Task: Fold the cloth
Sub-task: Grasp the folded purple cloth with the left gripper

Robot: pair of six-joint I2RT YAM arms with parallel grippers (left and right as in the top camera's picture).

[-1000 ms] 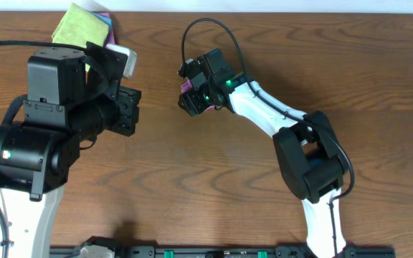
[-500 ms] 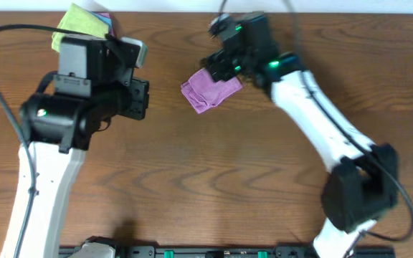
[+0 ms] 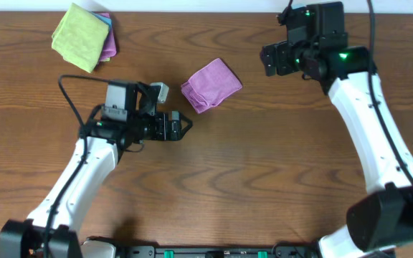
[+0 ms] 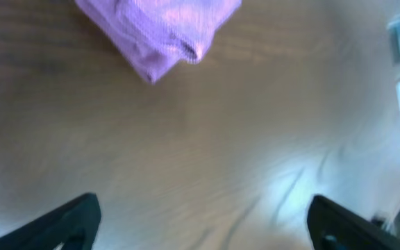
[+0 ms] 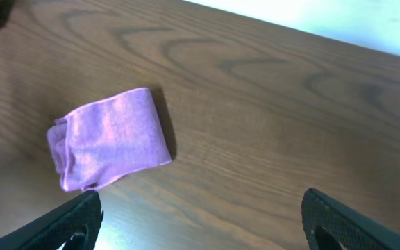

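Note:
My left gripper needs to tilt flatter next and move outward and down onto the cloth's near layered edge (image 3: 193,98) (image 4: 127,42), because that edge is the closest to its open fingers.
The cloth (image 3: 211,84) is purple and lies folded in a small rectangle on the wooden table, with no gripper touching it. My left gripper (image 3: 183,127) sits just below and left of it, open and empty. In the left wrist view the cloth (image 4: 160,28) fills the top edge, ahead of the gripper (image 4: 203,226), whose fingers (image 4: 68,221) stand wide apart. My right gripper (image 3: 269,60) hovers to the cloth's upper right, open and empty. From the right wrist the cloth (image 5: 110,139) appears at the left, clear of the gripper (image 5: 210,226).
A stack of folded cloths (image 3: 84,36), green on top with purple and blue beneath, lies at the table's far left corner. The table's far edge (image 5: 311,31) runs close behind the right gripper.
The right gripper let go of the cloth, opened wider and drew back to the upper right. The left arm swung down toward the table's middle and its jaws opened.

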